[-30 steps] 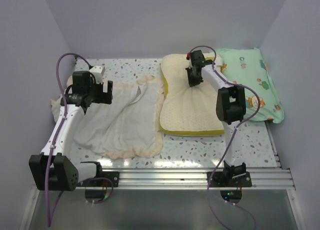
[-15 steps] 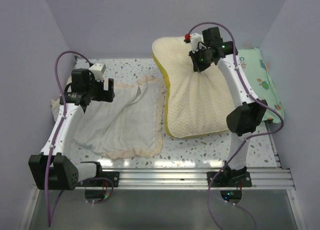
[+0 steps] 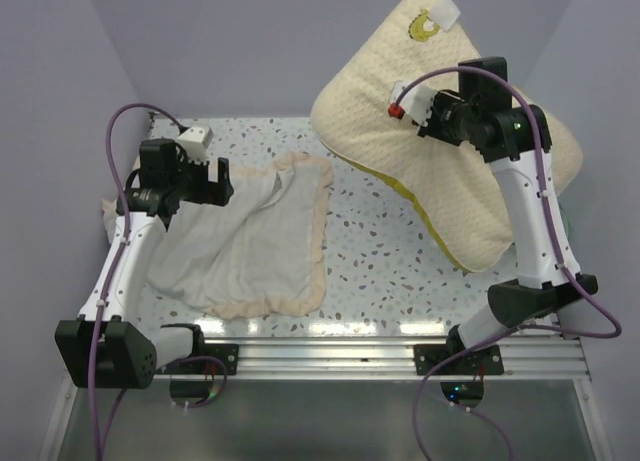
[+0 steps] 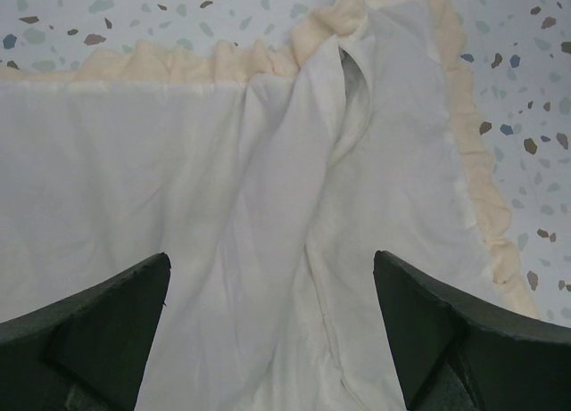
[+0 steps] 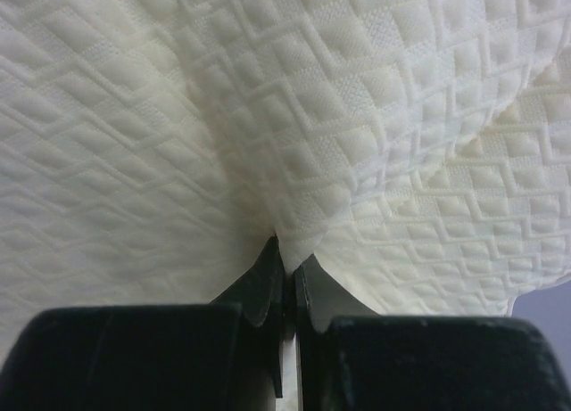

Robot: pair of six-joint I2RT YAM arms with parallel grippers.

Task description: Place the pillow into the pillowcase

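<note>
I will next lower the cream quilted pillow (image 3: 380,121) with my right gripper toward the tabletop to the right of the pillowcase and let go of it there, because it still hangs high in the air.
The pillow (image 3: 380,121) is cream-yellow and quilted, with a yellow edge. It hangs high in the air over the right half of the table. My right gripper (image 3: 425,121) is shut on a pinch of its fabric (image 5: 294,224), and the quilted cloth fills the right wrist view. The pillowcase (image 3: 250,236) lies limp on the table at the left, pale face up, with cream ruffled trim. My left gripper (image 3: 215,181) is open just above the pillowcase's far part (image 4: 268,250), holding nothing.
The speckled tabletop (image 3: 390,251) lies between the pillowcase and the hanging pillow. Purple walls close in the back and both sides. A metal rail (image 3: 380,356) runs along the near edge. The pillow hides the back right corner.
My right gripper has lifted the pillow off the table, up and to the right, so that it now hangs high. The left gripper has hardly moved.
</note>
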